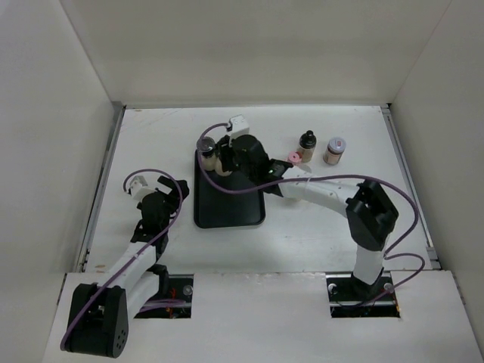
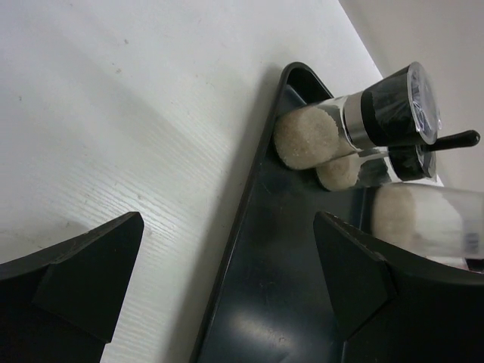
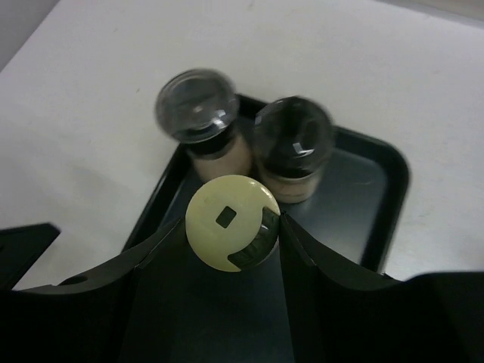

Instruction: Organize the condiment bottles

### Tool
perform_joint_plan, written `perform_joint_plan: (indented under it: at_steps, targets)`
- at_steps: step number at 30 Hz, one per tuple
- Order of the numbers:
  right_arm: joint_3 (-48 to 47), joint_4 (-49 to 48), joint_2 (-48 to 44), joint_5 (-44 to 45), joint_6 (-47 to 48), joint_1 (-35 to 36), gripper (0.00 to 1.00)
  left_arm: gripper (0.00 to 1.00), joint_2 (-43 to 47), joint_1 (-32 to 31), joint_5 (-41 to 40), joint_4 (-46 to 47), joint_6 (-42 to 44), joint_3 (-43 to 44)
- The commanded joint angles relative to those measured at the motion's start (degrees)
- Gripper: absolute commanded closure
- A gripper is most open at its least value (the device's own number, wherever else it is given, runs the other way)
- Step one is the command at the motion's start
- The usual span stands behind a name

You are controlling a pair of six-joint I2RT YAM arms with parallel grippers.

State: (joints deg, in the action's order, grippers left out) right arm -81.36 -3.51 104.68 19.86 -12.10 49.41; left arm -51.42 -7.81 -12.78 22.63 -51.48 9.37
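Note:
I should bring my right gripper down and to the left in the top view next and let go of the cap, because bare tray bottom by the tray's rim (image 1: 206,185) (image 3: 169,206) is below there.
My right gripper (image 1: 221,160) is over the far left corner of the black tray (image 1: 227,208). In the right wrist view the gripper (image 3: 233,227) is shut on a yellow-capped bottle (image 3: 231,221), with a finger on each side of its cap. Two bottles with dark, clear-topped caps (image 3: 198,107) (image 3: 293,140) stand in the tray corner just beyond it. The left wrist view shows the same bottles (image 2: 382,110) with tan contents. My left gripper (image 1: 170,190) is open and empty, low beside the tray's left rim (image 2: 242,249).
On the table right of the tray stand a pink-capped jar (image 1: 293,158), a black-capped bottle (image 1: 306,144) and a wider pink-and-white-capped jar (image 1: 334,150). White walls enclose the table on three sides. The near part of the tray (image 1: 231,215) holds nothing.

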Motion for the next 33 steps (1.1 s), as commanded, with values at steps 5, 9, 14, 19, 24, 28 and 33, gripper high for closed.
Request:
perform_joint_plan:
  at_steps: [5,9,14,19,24,28,33]
  targets:
    - [-6.5,-4.7,7.0,-1.7,-2.1,4.4,0.55,0.0,0.1,0.7,0.9,1.9,-1.0,-0.5]
    - [-8.2,-5.9,10.2,-1.6,-2.4,5.7,0.54,0.0,0.4,0.4,0.3,2.2,-0.9,-0.5]
    - [-9.7,-6.0,13.8,-0.5,-2.4,6.6,0.43,0.0,1.1,0.7,0.7,1.9,-0.8,-0.7]
    - [-8.2,-6.6,11.7,-0.3,-2.9,6.6,0.18,0.0,0.6,0.7,1.2,2.1,-0.8,-0.6]
    - [0.2,-9.5,0.5,-0.2,-3.1,6.4,0.1,0.0,0.3,0.6,1.0,1.9,-0.7,-0.3]
    - [12.4,-12.1,-12.7,3.5,-3.2,3.9,0.23,0.0,1.0,0.3,0.2,2.1,-0.5,-0.5]
    - [27.4,-9.8,-30.7,15.7,-4.3,-0.2,0.41,0.0,0.8,0.0,0.5,2.2,-0.5,-0.5]
